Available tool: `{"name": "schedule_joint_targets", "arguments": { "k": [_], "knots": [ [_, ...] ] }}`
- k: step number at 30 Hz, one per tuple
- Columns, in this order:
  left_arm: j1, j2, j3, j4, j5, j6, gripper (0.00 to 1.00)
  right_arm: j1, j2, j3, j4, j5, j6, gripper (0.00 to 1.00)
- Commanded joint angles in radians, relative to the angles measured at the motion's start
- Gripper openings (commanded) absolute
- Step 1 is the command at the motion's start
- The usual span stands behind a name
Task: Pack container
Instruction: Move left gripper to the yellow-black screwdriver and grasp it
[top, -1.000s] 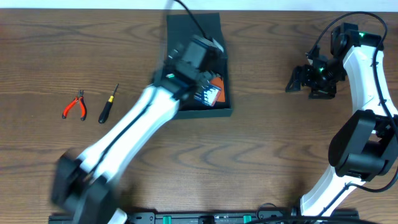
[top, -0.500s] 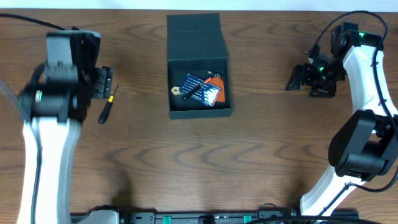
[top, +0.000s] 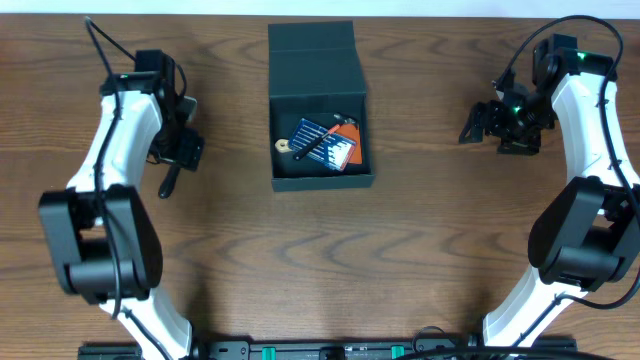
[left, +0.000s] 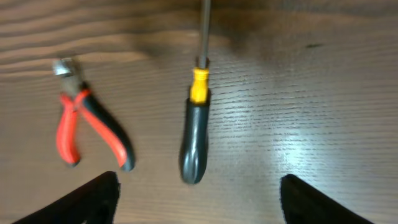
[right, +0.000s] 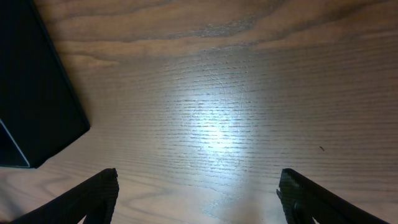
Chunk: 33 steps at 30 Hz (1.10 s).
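I will next lower my left gripper onto the screwdriver's black handle with open fingers on either side, since the handle lines up with their gap, clear of the pliers.
The dark container (top: 312, 60) stands open at the back middle of the table, its flap lid folded back. A blue and orange packet (top: 328, 145) with a dark tool across it lies inside. My left gripper (top: 186, 150) is open and empty, hovering over a black-handled screwdriver (top: 168, 182) at the left. In the left wrist view the screwdriver (left: 196, 134) lies just ahead of the open jaws (left: 199, 205), with red-handled pliers (left: 87, 134) to its left. My right gripper (top: 480, 125) is open and empty, right of the container.
The right wrist view shows bare wood between the open jaws (right: 199, 199) and a corner of the container (right: 37, 93) at the left. The pliers are hidden under my left arm in the overhead view.
My left arm has swung from over the container to the far left, above the screwdriver and pliers. The right arm has not moved.
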Motion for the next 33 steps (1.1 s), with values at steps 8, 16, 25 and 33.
{"name": "schedule_joint_targets", "arguments": {
  "k": [8,16,25,33],
  "knots": [
    [0.006,0.118,-0.004,-0.011,0.013,0.198,0.58,0.011,0.005,0.000,-0.009,-0.011,0.010,0.84],
    [0.057,0.153,-0.004,-0.006,0.014,0.200,0.56,0.010,0.005,0.000,-0.013,-0.010,0.009,0.84],
    [0.099,0.155,-0.004,-0.002,0.118,0.197,0.53,0.010,0.005,0.000,-0.013,-0.011,0.009,0.83],
    [0.099,0.155,-0.008,0.013,0.119,0.197,0.50,0.010,0.005,0.000,-0.013,-0.011,0.009,0.83]
  ]
}}
